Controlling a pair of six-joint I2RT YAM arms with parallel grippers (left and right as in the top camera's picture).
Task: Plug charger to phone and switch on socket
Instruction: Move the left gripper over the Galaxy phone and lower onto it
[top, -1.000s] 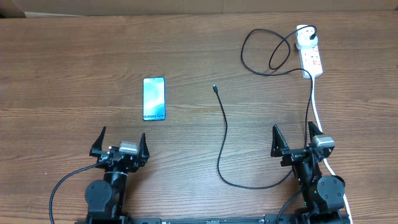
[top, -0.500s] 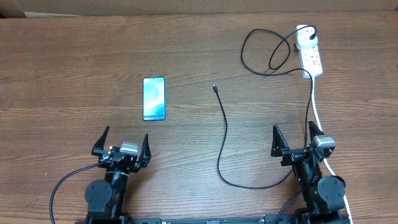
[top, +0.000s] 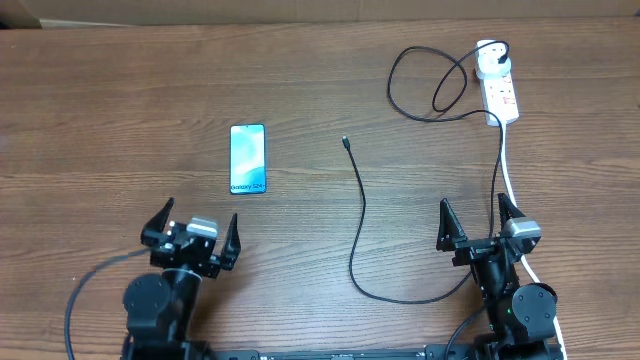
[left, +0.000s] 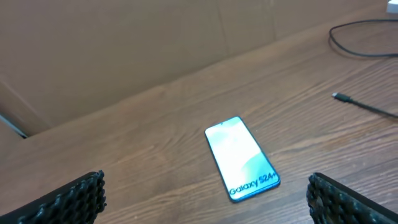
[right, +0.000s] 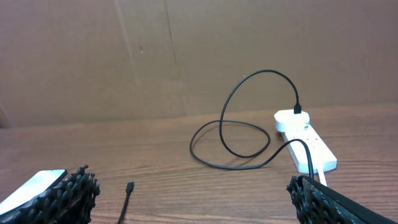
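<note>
I will reach outward with my left gripper next, tip its fingers down and lower them over the long edges of the phone (top: 248, 158) to close, since it lies flat, outward and below.
The phone (top: 248, 158) lies flat with its blue-teal screen lit, just ahead of my left gripper (top: 198, 216). That gripper is open and holds nothing. In the left wrist view the phone (left: 241, 158) sits between and beyond the spread fingers (left: 74, 199). The charger's black cable (top: 360, 220) runs from its loose connector tip (top: 345, 141) mid-table, curves near the right arm, then loops back to the white plug adapter (top: 491, 62) seated in the socket (top: 504, 95) at the far right. My right gripper (top: 473, 206) stands open and empty, and the right wrist view shows the connector tip (right: 129, 186) and socket (right: 308, 146) ahead.
The socket's thick white cord (top: 508, 175) trails down the table past the right arm's right side. A brown cardboard wall (left: 124, 50) closes off the far edge of the wooden table (top: 120, 90).
The left arm has swung slightly left and turned a little, its gripper still open. The right arm, phone and cable have not moved.
</note>
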